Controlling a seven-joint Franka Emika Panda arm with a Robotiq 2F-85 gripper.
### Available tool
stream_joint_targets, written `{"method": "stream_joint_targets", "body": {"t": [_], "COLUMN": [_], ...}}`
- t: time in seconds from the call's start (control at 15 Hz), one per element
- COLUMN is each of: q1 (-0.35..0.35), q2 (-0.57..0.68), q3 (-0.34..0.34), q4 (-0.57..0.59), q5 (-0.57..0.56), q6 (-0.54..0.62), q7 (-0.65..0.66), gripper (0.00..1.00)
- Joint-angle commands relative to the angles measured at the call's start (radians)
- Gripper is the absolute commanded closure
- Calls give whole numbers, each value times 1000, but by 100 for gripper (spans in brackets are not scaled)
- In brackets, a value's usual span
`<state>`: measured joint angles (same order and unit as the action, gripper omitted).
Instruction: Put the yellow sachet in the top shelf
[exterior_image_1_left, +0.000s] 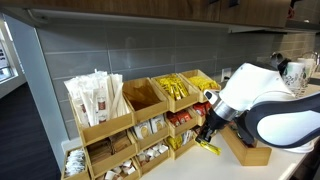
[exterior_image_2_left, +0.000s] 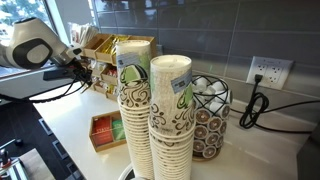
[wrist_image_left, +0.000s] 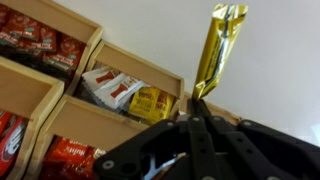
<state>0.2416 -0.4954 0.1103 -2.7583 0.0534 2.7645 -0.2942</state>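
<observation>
My gripper is holding the sachet and will next rise past the rack's lower rows to release it at the yellow packets in the top bin beside the empty one.
My gripper (wrist_image_left: 198, 108) is shut on the yellow sachet (wrist_image_left: 220, 45), which sticks out straight past the fingertips in the wrist view. In an exterior view the gripper (exterior_image_1_left: 206, 130) hangs in front of the right end of the three-tier wooden rack, at the height of the lower rows, with the yellow sachet (exterior_image_1_left: 208, 147) below it. The top shelf (exterior_image_1_left: 152, 110) is the highest row of slanted bins, up and to the left of the gripper. The gripper also shows in an exterior view (exterior_image_2_left: 84, 68) beside the rack (exterior_image_2_left: 112, 48).
The top bins hold tall paper sticks (exterior_image_1_left: 96, 98) and yellow packets (exterior_image_1_left: 176, 88). Lower bins hold red sachets (wrist_image_left: 40, 45) and yellow packets (wrist_image_left: 150, 103). A small wooden tray (exterior_image_1_left: 246, 152) stands by the arm. Stacked paper cups (exterior_image_2_left: 170, 120), a tray of red sachets (exterior_image_2_left: 104, 130) and a pod holder (exterior_image_2_left: 212, 115) stand farther along the counter.
</observation>
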Motion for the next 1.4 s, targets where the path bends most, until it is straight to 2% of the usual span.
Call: {"method": "stream_joint_targets", "body": {"t": [0.0, 0.4, 0.87, 0.93, 1.13, 1.2, 1.33], "q1": [26, 75, 90, 83, 54, 17, -16], "q2": [-25, -80, -83, -91, -63, -58, -30], "q3": [-41, -110, -148, -138, -127, -115, -101], "q4": [7, -13, 13, -1, 16, 11, 24], "q5": [-10, -22, -92, -55, -50, -109, -120], "q6": [109, 304, 501, 540, 661, 707, 779], "q7": [9, 4, 18, -13, -3, 57, 78], "gripper": [100, 100, 100, 100, 100, 100, 100]}}
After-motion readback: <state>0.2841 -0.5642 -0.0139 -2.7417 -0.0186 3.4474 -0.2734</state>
